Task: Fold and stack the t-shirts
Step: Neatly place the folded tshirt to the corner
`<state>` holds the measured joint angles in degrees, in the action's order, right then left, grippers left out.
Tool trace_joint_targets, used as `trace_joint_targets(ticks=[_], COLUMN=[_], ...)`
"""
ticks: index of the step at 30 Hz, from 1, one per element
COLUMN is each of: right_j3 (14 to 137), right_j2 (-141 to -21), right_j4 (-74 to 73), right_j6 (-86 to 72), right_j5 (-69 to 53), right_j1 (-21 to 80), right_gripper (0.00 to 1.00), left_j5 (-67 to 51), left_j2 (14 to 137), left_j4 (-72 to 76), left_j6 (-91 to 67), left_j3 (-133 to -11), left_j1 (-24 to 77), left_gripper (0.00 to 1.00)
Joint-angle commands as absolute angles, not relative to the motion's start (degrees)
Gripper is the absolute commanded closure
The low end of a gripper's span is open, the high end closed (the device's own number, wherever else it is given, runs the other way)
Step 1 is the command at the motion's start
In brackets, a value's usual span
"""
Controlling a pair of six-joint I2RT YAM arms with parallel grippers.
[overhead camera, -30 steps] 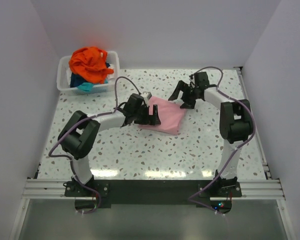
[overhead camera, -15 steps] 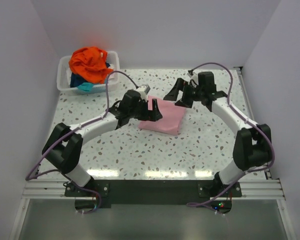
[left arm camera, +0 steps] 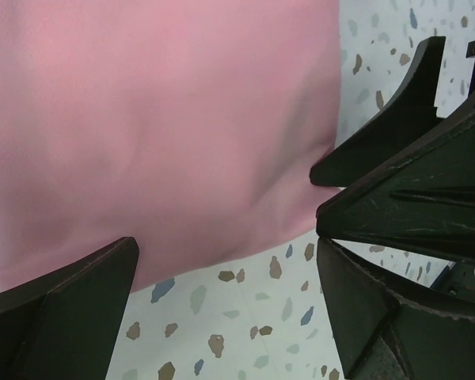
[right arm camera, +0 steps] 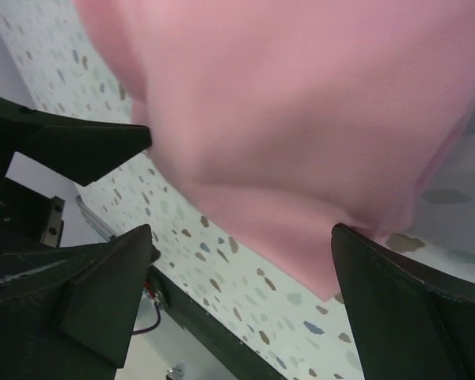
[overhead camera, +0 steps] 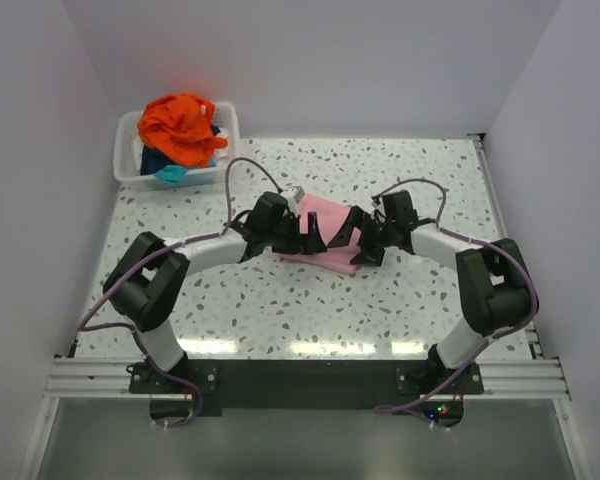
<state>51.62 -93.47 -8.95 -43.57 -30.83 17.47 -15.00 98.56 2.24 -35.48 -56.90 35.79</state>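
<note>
Next, my right gripper should lift and shift to the right in its wrist view, then lower astride the pink t-shirt's side edge.
A folded light pink t-shirt (overhead camera: pixel 326 216) lies flat mid-table. My left gripper (overhead camera: pixel 308 238) hovers open over its near left edge, and my right gripper (overhead camera: pixel 353 243) hovers open over its near right edge, the two facing each other. In the left wrist view the pink shirt (left arm camera: pixel 158 119) fills the upper left, and the left gripper (left arm camera: pixel 227 265) spans its edge and bare table. The right wrist view shows the pink shirt (right arm camera: pixel 301 103) beneath the right gripper (right arm camera: pixel 241 235). Neither gripper holds any cloth. An orange t-shirt (overhead camera: pixel 180 124) tops teal (overhead camera: pixel 170 173) and dark blue cloth.
The white bin (overhead camera: pixel 132 168) holding the other shirts stands at the back left corner of the speckled table (overhead camera: pixel 280 310). White walls close in on both sides and the back. A black rail (overhead camera: pixel 300 380) runs along the near edge by the arm bases.
The right arm swung from behind the pink shirt to its near right edge. The left gripper drew slightly nearer along the left edge. Both stayed open.
</note>
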Motion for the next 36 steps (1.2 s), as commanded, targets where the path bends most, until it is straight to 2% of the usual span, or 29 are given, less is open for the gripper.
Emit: trace_joint_targets(ticks=[1, 9, 16, 23, 27, 36], right_j3=[48.44, 45.18, 49.03, 49.75, 50.10, 56.69], right_j2=[-94.66, -92.73, -85.18, -77.35, -78.04, -88.31], right_j4=[-8.79, -10.98, -18.27, -24.08, -23.64, -24.87], right_j6=[-42.72, -37.89, -32.35, -32.78, -34.63, -36.03], right_j5=[-30.76, -29.00, -26.29, -14.78, -11.25, -1.15], right_j1=[16.62, 12.13, 11.95, 13.97, 16.43, 23.02], right_gripper=[0.01, 0.01, 0.01, 0.01, 0.01, 0.01], left_j5=[-13.62, -10.99, -7.65, -0.18, 10.78, 25.04], left_j2=[100.45, 99.15, 86.34, 73.40, 68.65, 57.14], left_j4=[6.51, 5.45, 1.42, -7.98, -17.63, -30.66], left_j6=[-36.91, -37.26, -37.00, -37.53, -39.20, -45.70], left_j3=[-56.51, -50.37, -47.37, -47.37, -48.51, -46.59], left_j1=[35.60, 35.24, 35.24, 35.33, 35.25, 35.16], left_gripper=[0.00, 0.00, 0.00, 0.00, 0.00, 0.00])
